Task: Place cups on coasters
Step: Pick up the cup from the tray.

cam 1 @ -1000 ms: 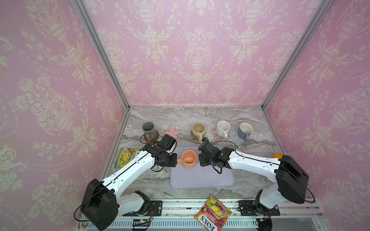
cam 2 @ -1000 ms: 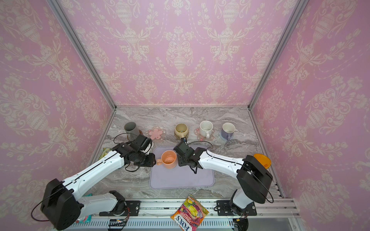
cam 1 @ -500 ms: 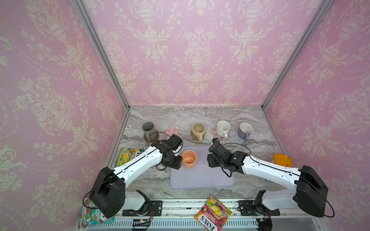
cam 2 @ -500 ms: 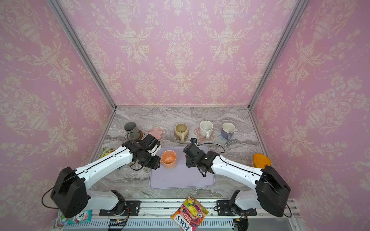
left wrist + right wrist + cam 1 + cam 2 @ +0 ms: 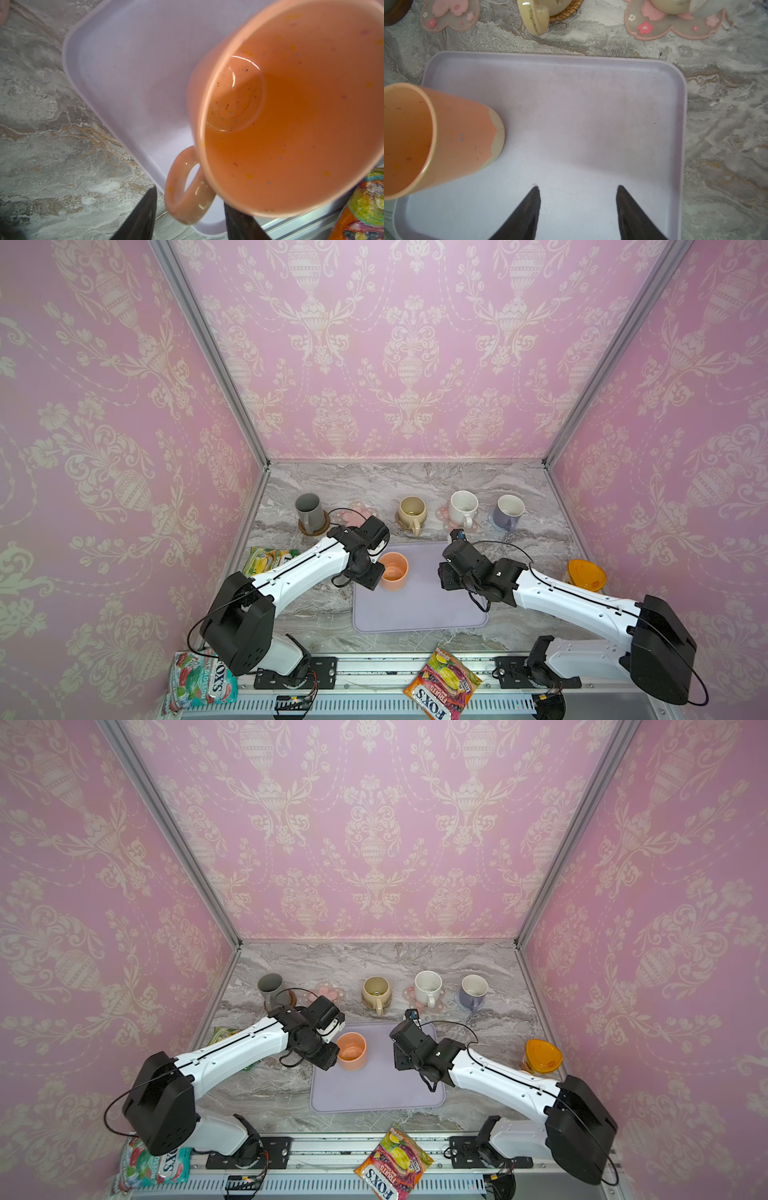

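My left gripper's open fingers are already on either side of the peach-orange cup's handle [image 5: 187, 200] below. I should next lower my left gripper toward the cup and close it on that handle.
The peach-orange cup [image 5: 394, 571] [image 5: 352, 1051] stands upright on the lavender tray [image 5: 419, 610]. My left gripper [image 5: 190, 199] [image 5: 372, 572] is open, its jaws either side of the cup's handle [image 5: 187, 187] with a gap showing. My right gripper [image 5: 578, 187] [image 5: 446, 576] hangs open over the bare tray [image 5: 571, 114], right of the cup [image 5: 436, 141]. Along the back, one pink-flower coaster [image 5: 357, 512] [image 5: 450, 14] lies bare. The grey-green cup [image 5: 309, 508], beige cup [image 5: 412, 510], white cup [image 5: 463, 506] and lavender cup [image 5: 509, 512] each stand on a coaster.
A yellow-green sweet bag [image 5: 270, 560] lies under my left arm. An orange bowl [image 5: 587, 574] sits at the right wall. Two FOX'S bags [image 5: 442, 682] [image 5: 199, 680] lie by the front rail. Pink walls close in three sides.
My right gripper has drawn back to the right, away from the peach cup. My left gripper has come round to the cup's handle side. The cup stays on the tray.
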`<state>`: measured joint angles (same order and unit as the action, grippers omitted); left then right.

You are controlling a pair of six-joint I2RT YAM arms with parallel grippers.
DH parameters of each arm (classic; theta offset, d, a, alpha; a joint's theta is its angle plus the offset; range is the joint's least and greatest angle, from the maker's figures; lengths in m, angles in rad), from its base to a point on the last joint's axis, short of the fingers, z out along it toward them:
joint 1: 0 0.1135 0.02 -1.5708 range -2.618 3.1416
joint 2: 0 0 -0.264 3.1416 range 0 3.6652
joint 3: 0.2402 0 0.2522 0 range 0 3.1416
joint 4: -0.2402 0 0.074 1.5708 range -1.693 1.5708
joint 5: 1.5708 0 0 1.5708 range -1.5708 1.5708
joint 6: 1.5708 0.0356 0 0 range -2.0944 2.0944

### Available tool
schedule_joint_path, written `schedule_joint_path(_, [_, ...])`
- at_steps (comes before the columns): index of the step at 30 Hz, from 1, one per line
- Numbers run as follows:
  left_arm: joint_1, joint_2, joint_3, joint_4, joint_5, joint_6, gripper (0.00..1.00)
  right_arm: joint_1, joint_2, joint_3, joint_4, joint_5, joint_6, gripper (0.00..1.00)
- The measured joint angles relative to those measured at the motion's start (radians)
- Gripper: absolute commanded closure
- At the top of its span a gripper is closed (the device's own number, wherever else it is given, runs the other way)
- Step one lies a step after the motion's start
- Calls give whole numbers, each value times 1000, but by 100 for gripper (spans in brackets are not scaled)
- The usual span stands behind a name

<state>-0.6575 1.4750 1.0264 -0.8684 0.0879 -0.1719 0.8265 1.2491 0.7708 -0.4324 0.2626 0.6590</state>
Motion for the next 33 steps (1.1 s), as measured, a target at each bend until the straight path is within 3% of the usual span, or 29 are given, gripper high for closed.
schedule_joint_path(14, [-142,5,-16,81,50,-42,47,-2,-51,-54,-3,7,32,39])
schedule_joint_path(33, [-177,-16,-76,143,-14,-144,53,-2,-64,-56,-4,7,52,40])
